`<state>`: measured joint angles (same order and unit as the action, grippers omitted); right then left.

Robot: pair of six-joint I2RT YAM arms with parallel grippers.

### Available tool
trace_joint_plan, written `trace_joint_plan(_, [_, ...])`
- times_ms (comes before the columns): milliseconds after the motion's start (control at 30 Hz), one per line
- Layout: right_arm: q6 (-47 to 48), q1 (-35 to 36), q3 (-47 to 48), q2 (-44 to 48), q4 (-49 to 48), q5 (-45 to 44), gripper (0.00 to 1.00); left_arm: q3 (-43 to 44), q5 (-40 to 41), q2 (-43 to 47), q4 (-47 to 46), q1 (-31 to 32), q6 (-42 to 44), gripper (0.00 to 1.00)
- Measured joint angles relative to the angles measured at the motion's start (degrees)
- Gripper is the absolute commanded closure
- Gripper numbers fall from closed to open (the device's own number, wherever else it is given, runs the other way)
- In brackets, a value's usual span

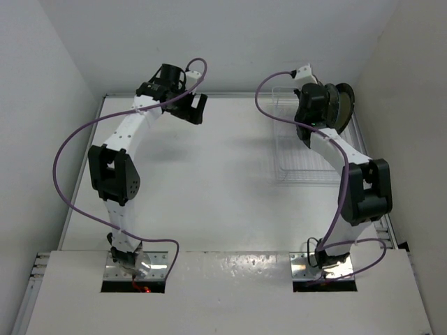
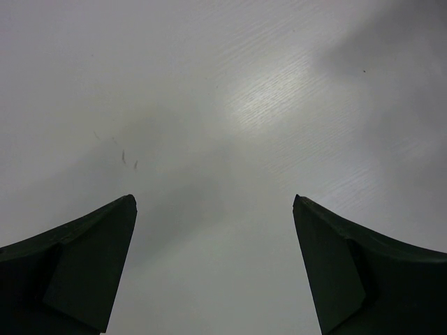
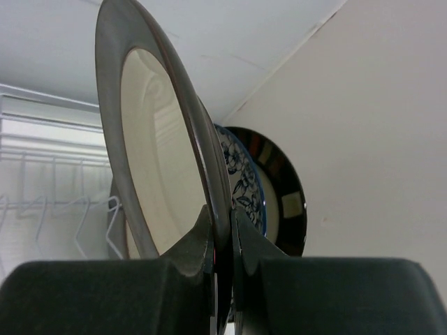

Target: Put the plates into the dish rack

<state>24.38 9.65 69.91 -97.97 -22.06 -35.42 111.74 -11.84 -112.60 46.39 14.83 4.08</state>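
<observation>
The rack's bare wires are below my right gripper, so it will lower the grey-rimmed plate among them beside the standing plates and release the plate's rim.
My right gripper is shut on the lower rim of a grey-rimmed plate with a cream centre, held upright on edge. Right behind it stand the white plate with blue flowers and the dark checked-rim plate, both upright. A further dark rim shows low on the left, mostly hidden. In the top view the plates stand at the far end of the white wire dish rack, with the right gripper over them. My left gripper is open and empty above bare table, as the left wrist view shows.
Thin upright prongs of the rack stand to the left of the held plate. The right wall is close behind the plates. The back wall lies just beyond both grippers.
</observation>
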Motion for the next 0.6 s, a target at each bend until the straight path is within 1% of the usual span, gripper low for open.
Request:
trace_joint_plan(167, [5.5, 1.9, 0.0, -2.4, -6.9, -3.8, 1.0, -0.5, -0.6, 0.0, -0.4, 0.0, 0.0, 0.01])
trace_joint_plan(267, [6.2, 2.6, -0.1, -3.1, -9.7, -6.7, 1.0, -0.6, -0.8, 0.0, -0.4, 0.0, 0.0, 0.01])
trace_joint_plan(433, [2.2, 3.3, -3.4, -3.0, -12.1, -10.1, 1.0, -0.8, -1.3, 0.0, -0.6, -0.3, 0.0, 0.01])
trace_joint_plan(600, [-4.3, 3.5, -7.4, -3.0, -9.2, -12.8, 1.0, -1.7, -1.5, 0.0, -0.6, -0.5, 0.0, 0.01])
